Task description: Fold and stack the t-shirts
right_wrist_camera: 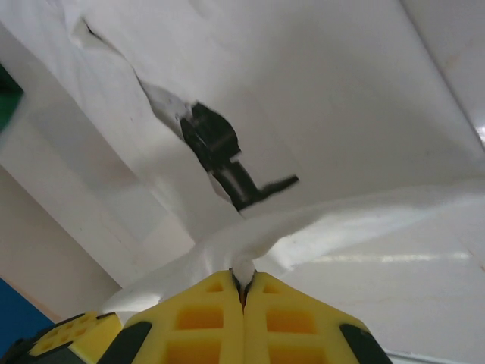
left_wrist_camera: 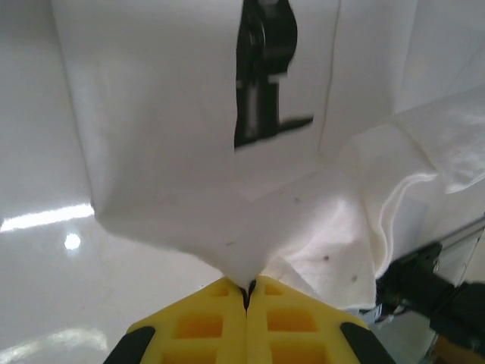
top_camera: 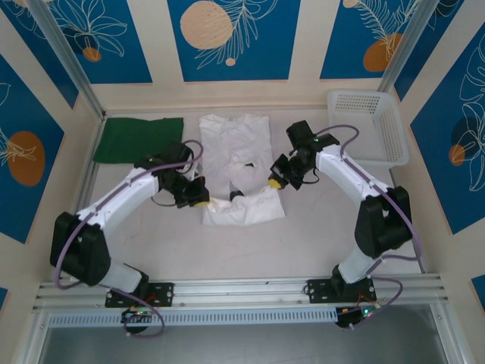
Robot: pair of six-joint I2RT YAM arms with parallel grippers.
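The shirt's flat side edge [top_camera: 208, 172] runs outward of my left gripper. Next, my left gripper needs to move the shirt's still lifted corner outward and down onto that edge, then let go of it.
The white t-shirt [top_camera: 236, 148] with black marks lies in the middle of the table, its near end lifted and curled back. My left gripper [top_camera: 203, 202] is shut on the shirt's near left corner. In the left wrist view the yellow jaws of the left gripper [left_wrist_camera: 247, 287] pinch a point of the white t-shirt [left_wrist_camera: 189, 152]. My right gripper [top_camera: 273, 183] is shut on the near right corner. The right gripper [right_wrist_camera: 243, 282] clamps a bunched fold of the white t-shirt [right_wrist_camera: 318, 98]. The dark green t-shirt [top_camera: 136, 138] lies folded at the far left.
A white mesh basket [top_camera: 371, 125] stands at the far right of the table [top_camera: 318, 235]. Aluminium rails [top_camera: 227, 292] run along the near edge by the arm bases. Patterned blue walls enclose the back and sides.
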